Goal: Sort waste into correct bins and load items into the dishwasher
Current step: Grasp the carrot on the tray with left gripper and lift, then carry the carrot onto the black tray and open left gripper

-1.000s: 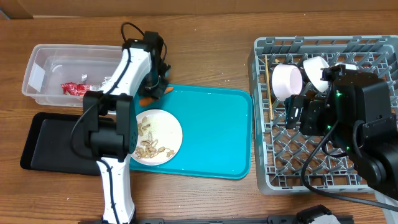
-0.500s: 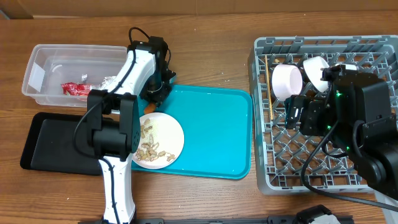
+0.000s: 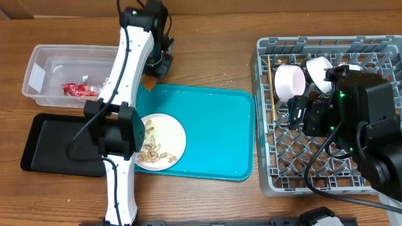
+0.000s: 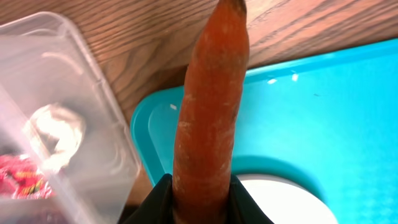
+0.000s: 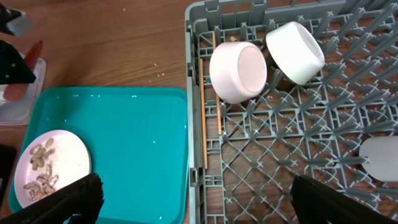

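Note:
Next, my left gripper carries the carrot (image 3: 149, 81) back, to the left in the overhead view, and down to release it in the black tray, since the tub holds packaging.
My left gripper (image 4: 202, 208) is shut on the thick end of the orange carrot (image 4: 211, 106), which hangs over the back left corner of the teal tray (image 4: 311, 112), beside the clear tub (image 4: 68, 93). From overhead the carrot (image 3: 149, 81) shows just under that gripper (image 3: 156, 70). In the tub lie the red wrapper (image 3: 76, 90) and the foil ball (image 4: 56, 127). A white plate (image 3: 171, 135) with peanut scraps (image 3: 151, 150) sits on the tray. My right gripper (image 5: 205, 205) stands open above the grey dish rack (image 5: 298, 162), nothing between its fingers. Two bowls (image 5: 238, 71) (image 5: 295, 51) and chopsticks (image 5: 202, 112) lie in the rack.
The shallow black tray (image 3: 44, 147) lies in front of the clear tub, at the table's left. The left arm's column rises beside it, over the teal tray's left edge. A pale dish (image 5: 379, 158) rests at the rack's right side.
The left gripper closed on the carrot at the teal tray's back left corner, lifted it and drew back toward the table's far side. The right arm has not moved.

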